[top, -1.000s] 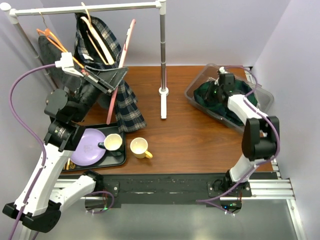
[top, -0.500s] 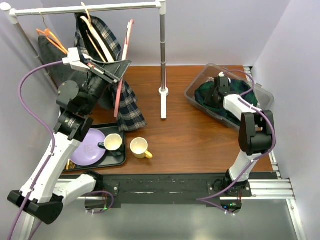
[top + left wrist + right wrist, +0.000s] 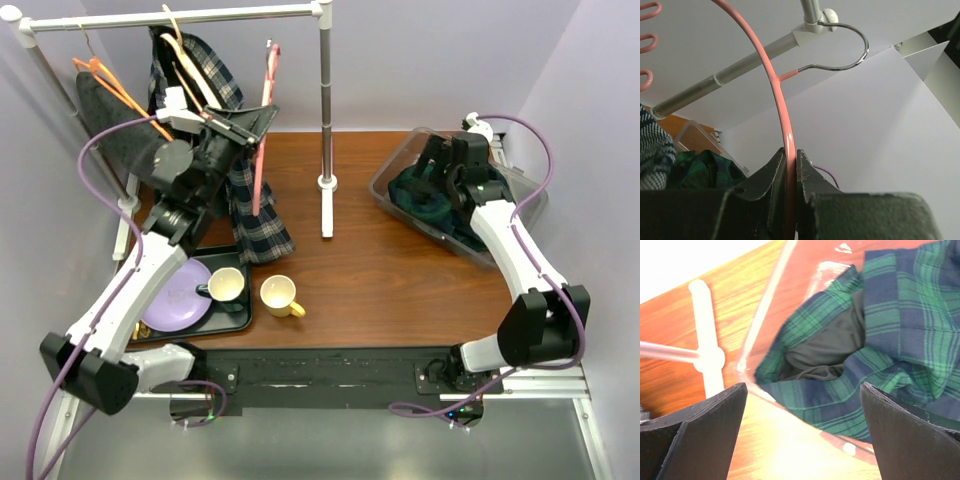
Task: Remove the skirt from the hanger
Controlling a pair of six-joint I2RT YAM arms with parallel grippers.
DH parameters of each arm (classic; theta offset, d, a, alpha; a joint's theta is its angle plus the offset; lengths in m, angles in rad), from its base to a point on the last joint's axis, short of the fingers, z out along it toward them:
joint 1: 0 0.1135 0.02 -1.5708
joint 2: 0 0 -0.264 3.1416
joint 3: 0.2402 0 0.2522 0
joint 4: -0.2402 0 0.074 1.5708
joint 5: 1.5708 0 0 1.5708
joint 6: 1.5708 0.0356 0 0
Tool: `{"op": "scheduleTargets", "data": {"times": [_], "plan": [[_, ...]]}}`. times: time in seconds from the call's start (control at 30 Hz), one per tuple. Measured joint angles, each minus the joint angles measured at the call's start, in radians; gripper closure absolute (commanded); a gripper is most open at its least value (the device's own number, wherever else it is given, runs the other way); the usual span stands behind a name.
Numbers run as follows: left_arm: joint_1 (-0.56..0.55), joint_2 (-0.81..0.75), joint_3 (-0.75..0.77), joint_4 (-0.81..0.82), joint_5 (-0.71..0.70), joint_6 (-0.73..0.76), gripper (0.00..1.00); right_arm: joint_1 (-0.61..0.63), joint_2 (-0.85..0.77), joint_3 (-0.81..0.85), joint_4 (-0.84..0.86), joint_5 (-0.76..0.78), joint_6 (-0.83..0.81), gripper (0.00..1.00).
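The hanger goes outward in my left gripper next. Its hook, now short of the rack's bare bar by the post, then goes onto that bar for release.
A green plaid skirt (image 3: 428, 196) (image 3: 890, 335) lies crumpled in a clear plastic bin (image 3: 384, 181) at the right, free of any hanger. Just above the skirt, at the bin's left corner, my right gripper (image 3: 434, 168) (image 3: 802, 390) is open and holds nothing. My left gripper (image 3: 262, 124) (image 3: 791, 156) is shut on the bare pink hanger (image 3: 266, 100) (image 3: 782, 110), which stands upright under the rack rail (image 3: 200, 15) (image 3: 735, 72). The hanger's metal hook (image 3: 860, 57) sits close by the rail's end. Whether it rests on the rail I cannot tell.
A blue-white plaid garment (image 3: 250, 215), a black garment (image 3: 105, 125) and orange (image 3: 100, 75) and wooden (image 3: 185, 55) hangers hang on the rack. The rack's post (image 3: 326, 130) and white foot (image 3: 707, 352) stand mid-table. A black tray (image 3: 235, 322) carries a purple plate and mug; a yellow mug (image 3: 280, 295) sits beside it.
My left arm has swung the pink hanger right toward the rail. My right gripper has opened, let go of the skirt and drawn back above the bin.
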Motion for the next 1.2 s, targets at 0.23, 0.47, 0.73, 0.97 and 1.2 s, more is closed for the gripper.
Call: {"op": "scheduleTargets", "data": {"times": [0.23,0.47,0.73,0.97,1.2], "plan": [[0.000,0.122,0.079,0.024,-0.042,-0.012,1.00,0.034,-0.083,-0.014,0.014,-0.020,0.009,0.01],[0.000,0.161,0.101,0.135,-0.078,-0.011,1.00,0.042,-0.144,-0.035,0.042,-0.038,0.017,0.01],[0.000,0.276,0.203,0.214,-0.082,0.007,1.00,0.042,-0.147,-0.055,0.067,-0.065,0.026,0.01],[0.000,0.356,0.246,0.226,-0.082,0.006,1.00,0.043,-0.148,-0.059,0.070,-0.078,0.031,0.02],[0.000,0.380,0.234,0.231,-0.093,0.020,0.47,0.048,-0.158,-0.070,0.077,-0.091,0.031,0.01]]}}
